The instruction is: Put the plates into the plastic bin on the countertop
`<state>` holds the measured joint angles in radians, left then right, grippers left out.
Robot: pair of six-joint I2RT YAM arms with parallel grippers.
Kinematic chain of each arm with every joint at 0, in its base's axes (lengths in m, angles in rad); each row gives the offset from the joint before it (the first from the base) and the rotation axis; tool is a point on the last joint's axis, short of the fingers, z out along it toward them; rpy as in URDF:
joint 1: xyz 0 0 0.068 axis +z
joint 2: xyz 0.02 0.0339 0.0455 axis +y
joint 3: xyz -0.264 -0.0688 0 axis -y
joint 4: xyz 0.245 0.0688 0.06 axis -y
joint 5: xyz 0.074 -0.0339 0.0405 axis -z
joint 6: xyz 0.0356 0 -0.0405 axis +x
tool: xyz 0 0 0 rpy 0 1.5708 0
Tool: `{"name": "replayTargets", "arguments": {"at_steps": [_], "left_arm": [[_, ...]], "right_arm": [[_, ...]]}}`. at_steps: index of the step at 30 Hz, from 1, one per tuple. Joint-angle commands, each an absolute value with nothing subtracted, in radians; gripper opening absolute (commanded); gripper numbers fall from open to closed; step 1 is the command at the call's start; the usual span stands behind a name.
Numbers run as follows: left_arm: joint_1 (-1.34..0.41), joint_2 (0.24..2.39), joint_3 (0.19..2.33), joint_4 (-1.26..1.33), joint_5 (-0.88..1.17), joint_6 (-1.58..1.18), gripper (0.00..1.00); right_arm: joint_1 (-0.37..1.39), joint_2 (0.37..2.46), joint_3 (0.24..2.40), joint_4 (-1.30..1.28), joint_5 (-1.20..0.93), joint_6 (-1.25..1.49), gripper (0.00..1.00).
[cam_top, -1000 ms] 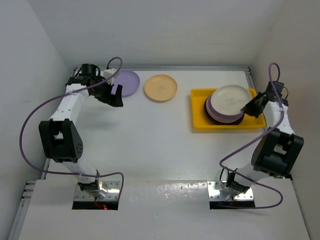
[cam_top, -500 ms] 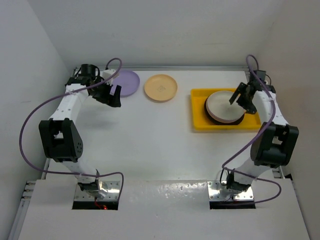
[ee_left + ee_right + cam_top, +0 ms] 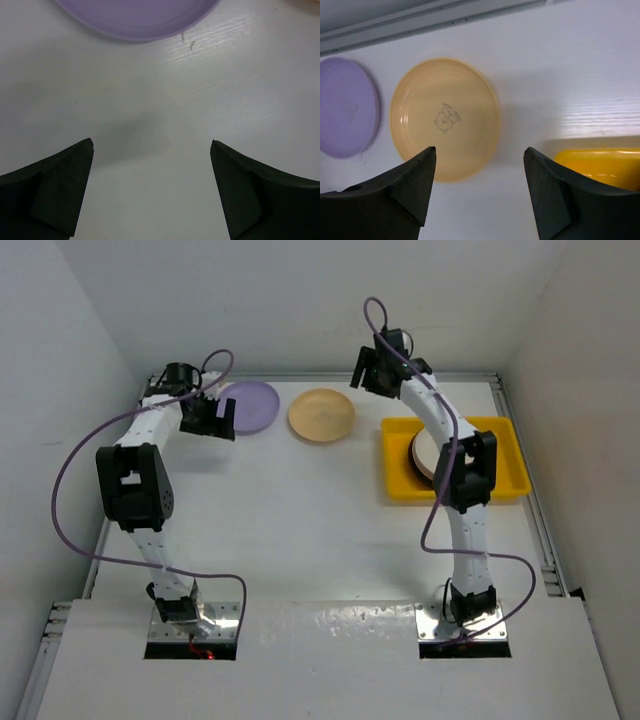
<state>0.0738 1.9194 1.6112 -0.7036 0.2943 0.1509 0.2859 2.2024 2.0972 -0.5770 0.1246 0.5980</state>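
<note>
My left gripper will move outward from the bare counter it spans. Then it will go down astride the edge of the lilac plate (image 3: 252,405) that is farthest from the yellow-tan plate.
A lilac plate (image 3: 252,405) and a yellow-tan plate (image 3: 321,415) lie side by side at the back of the white countertop (image 3: 300,530). The yellow plastic bin (image 3: 510,475) at the right holds a stack of plates (image 3: 424,452), mostly hidden by my right arm. My left gripper (image 3: 217,420) is open and empty just in front of the lilac plate (image 3: 135,17), low over the counter (image 3: 151,145). My right gripper (image 3: 371,370) is open and empty, raised above the gap between the yellow-tan plate (image 3: 445,117) and the bin's corner (image 3: 600,165).
A thin raised rail (image 3: 420,22) runs along the counter's back edge, with white walls behind and at both sides. The lilac plate also shows at the left in the right wrist view (image 3: 347,107). The arms' bases stand at the near edge.
My right arm has left the bin and swung back and left towards the yellow-tan plate, empty. The cream plate stays on the stack. My left gripper has shifted slightly.
</note>
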Motion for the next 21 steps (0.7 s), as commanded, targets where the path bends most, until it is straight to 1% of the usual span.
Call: {"name": "replayTargets", "arguments": {"at_steps": [1, 3, 5, 7, 9, 12, 13, 15, 16, 18, 19, 21], "left_arm": [[0.1, 1.948, 1.669, -0.644, 0.268, 0.095, 1.0], [0.1, 1.985, 1.692, -0.635, 0.281, 0.095, 1.0], [0.1, 2.011, 1.719, -0.635, 0.291, 0.075, 1.0], [0.1, 2.048, 1.738, -0.624, 0.301, 0.066, 1.0], [0.1, 2.069, 1.766, -0.624, 0.31, 0.057, 1.0], [0.1, 2.109, 1.795, -0.6, 0.31, 0.044, 1.0], [0.1, 2.109, 1.795, -0.6, 0.301, 0.031, 1.0], [0.1, 2.141, 1.815, -0.574, 0.278, 0.008, 1.0], [0.1, 2.151, 1.815, -0.574, 0.269, 0.008, 1.0], [0.1, 2.166, 1.836, -0.549, 0.255, -0.02, 1.0], [0.1, 2.18, 1.836, -0.549, 0.241, -0.02, 1.0], [0.1, 2.189, 1.861, -0.517, 0.21, -0.051, 1.0]], "right_arm": [[0.287, 2.33, 2.142, -0.554, 0.08, 0.725, 0.69], [0.281, 2.377, 2.103, -0.479, 0.077, 0.799, 0.65], [0.278, 2.419, 2.073, -0.417, 0.065, 0.84, 0.64], [0.282, 2.447, 2.085, -0.373, 0.029, 0.867, 0.6], [0.293, 2.5, 2.123, -0.382, 0.025, 0.873, 0.57], [0.314, 2.526, 2.106, -0.367, 0.031, 0.887, 0.48], [0.313, 2.526, 2.094, -0.354, 0.034, 0.899, 0.39], [0.314, 2.528, 2.047, -0.341, 0.047, 0.919, 0.28], [0.316, 2.526, 2.039, -0.336, 0.051, 0.925, 0.15], [0.31, 2.52, 2.028, -0.345, 0.052, 0.939, 0.03], [0.31, 2.517, 2.026, -0.348, 0.051, 0.94, 0.0], [0.308, 2.473, 2.019, -0.356, 0.051, 0.916, 0.0]]}}
